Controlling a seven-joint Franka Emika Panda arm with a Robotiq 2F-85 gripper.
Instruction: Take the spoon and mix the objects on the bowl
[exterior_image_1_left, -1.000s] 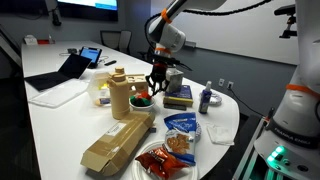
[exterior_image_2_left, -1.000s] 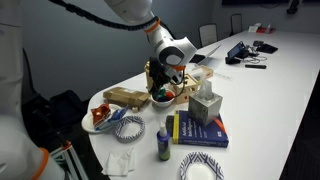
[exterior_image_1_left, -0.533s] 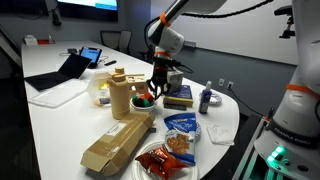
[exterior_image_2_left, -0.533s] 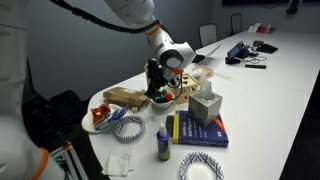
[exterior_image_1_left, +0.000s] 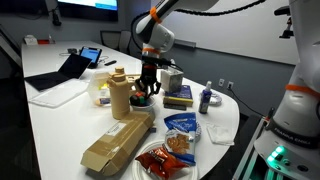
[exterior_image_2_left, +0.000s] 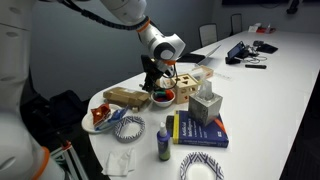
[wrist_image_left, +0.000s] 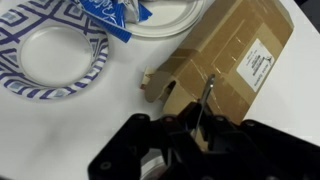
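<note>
My gripper will next lower to release the spoon (wrist_image_left: 207, 95) in the bowl, where the objects to be mixed are.
The small white bowl (exterior_image_1_left: 140, 100) stands beside the tan bottle, and also shows in an exterior view (exterior_image_2_left: 163, 98). Small red and green pieces (exterior_image_1_left: 141, 98) lie in it. My gripper (exterior_image_1_left: 147, 86) hangs just above the bowl in both exterior views (exterior_image_2_left: 152, 84). In the wrist view the gripper (wrist_image_left: 190, 128) is shut on the thin metal spoon (wrist_image_left: 207, 95), whose slim shaft runs out from between the fingers. The spoon's end and most of the bowl are hidden in the wrist view.
A tan bottle (exterior_image_1_left: 118, 94), a cardboard box (exterior_image_1_left: 118, 141), an orange-red snack bag, a chips bag (exterior_image_1_left: 182, 126), a tissue box (exterior_image_2_left: 207, 105), a book (exterior_image_2_left: 198, 131), a small bottle (exterior_image_2_left: 163, 142) and patterned paper plates (wrist_image_left: 55, 55) crowd the table end.
My gripper has moved with the spoon across the bowl toward the tan bottle. Nothing else has moved.
</note>
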